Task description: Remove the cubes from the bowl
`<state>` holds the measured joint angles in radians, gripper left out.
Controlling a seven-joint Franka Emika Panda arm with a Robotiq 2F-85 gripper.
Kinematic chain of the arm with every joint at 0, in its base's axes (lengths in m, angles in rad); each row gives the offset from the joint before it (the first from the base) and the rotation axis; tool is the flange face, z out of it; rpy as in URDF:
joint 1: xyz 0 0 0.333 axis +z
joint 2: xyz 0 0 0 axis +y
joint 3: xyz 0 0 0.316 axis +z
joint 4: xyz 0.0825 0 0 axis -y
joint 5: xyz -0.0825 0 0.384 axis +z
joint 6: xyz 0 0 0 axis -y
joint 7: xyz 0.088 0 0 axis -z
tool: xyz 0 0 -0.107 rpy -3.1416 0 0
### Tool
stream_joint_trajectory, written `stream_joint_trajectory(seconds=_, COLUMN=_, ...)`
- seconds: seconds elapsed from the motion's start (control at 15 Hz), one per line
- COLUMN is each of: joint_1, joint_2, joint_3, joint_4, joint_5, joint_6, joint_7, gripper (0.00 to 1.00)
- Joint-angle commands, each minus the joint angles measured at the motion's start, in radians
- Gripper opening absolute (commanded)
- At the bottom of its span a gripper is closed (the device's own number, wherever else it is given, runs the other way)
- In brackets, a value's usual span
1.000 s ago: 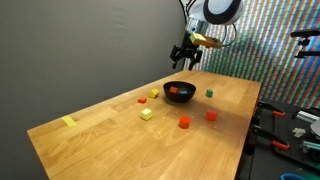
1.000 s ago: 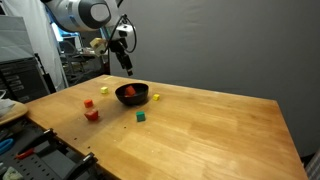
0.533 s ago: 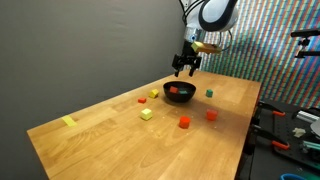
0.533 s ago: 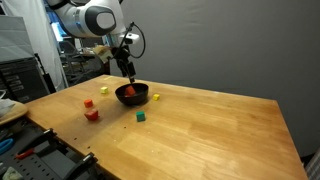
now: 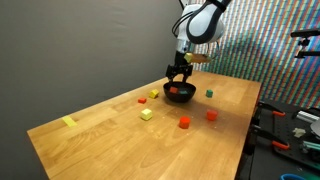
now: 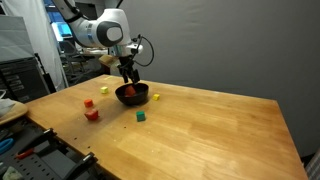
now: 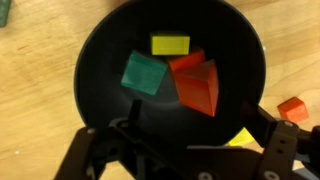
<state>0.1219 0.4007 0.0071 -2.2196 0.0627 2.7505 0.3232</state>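
Note:
The red wedge-shaped cube [image 7: 198,88] stands closest to the gap between my fingers. Next, my gripper moves down open into the black bowl [image 7: 105,85] and onto the cube.
The black bowl [image 5: 180,95] stands on the wooden table and also shows in the other exterior view [image 6: 132,96]. In the wrist view the bowl [image 7: 105,85] fills the frame and holds a yellow cube [image 7: 170,45], a green cube [image 7: 144,73] and two red cubes [image 7: 197,83]. My gripper [image 5: 180,80] hangs just above the bowl, with its fingers near the rim [image 6: 128,82]. In the wrist view the gripper [image 7: 195,135] is open and empty, its fingers spread over the bowl's near side.
Loose cubes lie on the table around the bowl: yellow, yellow [image 5: 146,114], red [image 5: 184,122], red [image 5: 211,114], red, green [image 5: 209,93]. A yellow strip [image 5: 68,121] lies far off near the table's end. Shelving and clutter stand beyond the table edge [image 6: 20,80].
My gripper has come down and moved over the bowl, from well above and beside it to just above its rim. The cubes and the bowl have not moved.

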Motion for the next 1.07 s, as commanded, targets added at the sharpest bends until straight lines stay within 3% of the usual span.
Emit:
stream_joint_trajectory(seconds=0.0, joint_1=0.009, joint_2=0.068, joint_3=-0.006, joint_4=0.07, joint_5=-0.017, joint_6=-0.028, joint_7=-0.038, gripper=1.0)
stream_joint_trajectory(seconds=0.07, joint_1=0.013, joint_2=0.081, joint_3=-0.01, joint_4=0.075, joint_5=-0.022, joint_6=-0.027, joint_7=-0.041, gripper=1.0)
stream_joint_trajectory(seconds=0.2, joint_1=0.011, joint_2=0.098, joint_3=-0.012, joint_4=0.084, joint_5=-0.019, joint_6=-0.039, joint_7=-0.043, gripper=0.74)
stream_joint_trajectory(seconds=0.6, joint_1=0.026, joint_2=0.104, joint_3=-0.046, joint_4=0.07, joint_5=-0.05, joint_6=-0.041, joint_7=-0.03, gripper=0.29)
stream_joint_trajectory(seconds=1.0, joint_1=0.05, joint_2=0.011, joint_3=-0.068, joint_4=0.026, joint_5=-0.113, joint_6=-0.077, joint_7=-0.038, gripper=0.27)
